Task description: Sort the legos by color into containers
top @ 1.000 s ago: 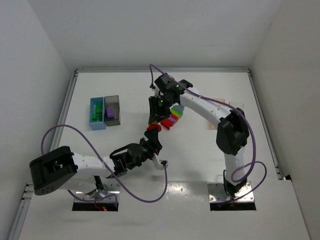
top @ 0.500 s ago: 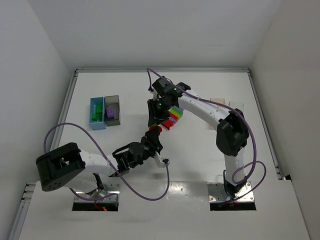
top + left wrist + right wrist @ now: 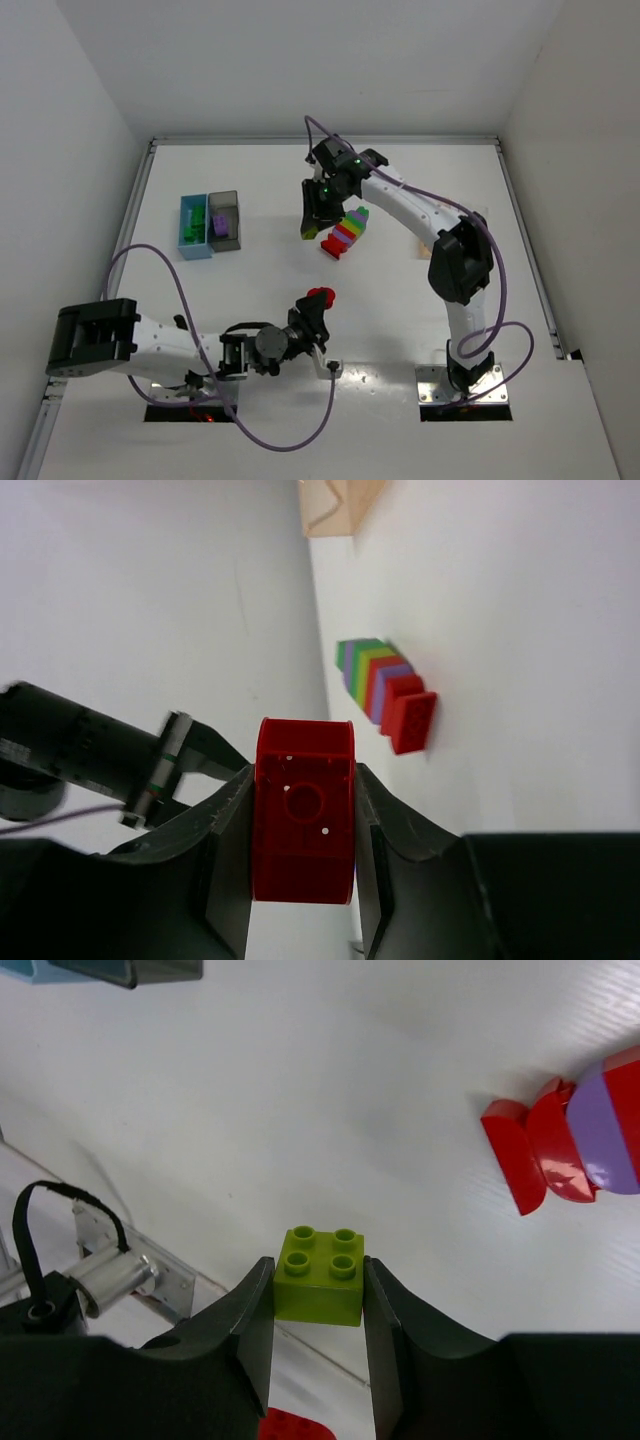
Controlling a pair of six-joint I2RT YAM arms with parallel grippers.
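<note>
The robot's right gripper holds the lime-green lego (image 3: pixel 320 1278) and should next carry it to the right in the top view, just past the peach-orange container standing there, and release it.
My left gripper (image 3: pixel 318 302) (image 3: pixel 303 776) is shut on a red lego (image 3: pixel 303 825) and holds it above the table near the front middle. The rainbow-striped cluster (image 3: pixel 346 231) (image 3: pixel 383 685) lies on the table beyond it, its red end (image 3: pixel 540 1150) showing in the right wrist view. Just left of the cluster, my right gripper (image 3: pixel 312 220) (image 3: pixel 318 1266) is shut on a lime-green lego (image 3: pixel 320 1278), studs up. The light blue container (image 3: pixel 192 227) and the dark grey container (image 3: pixel 225 220) stand side by side at the left, with small legos inside.
A peach-orange container (image 3: pixel 340 505) shows at the top of the left wrist view; in the top view the right arm covers most of that area. Purple cables loop around both arms. White walls enclose the table on three sides.
My left gripper closed on the red lego by the cluster's near end and drew back with it toward the front edge. The right gripper stayed shut beside the cluster, shifting only slightly.
</note>
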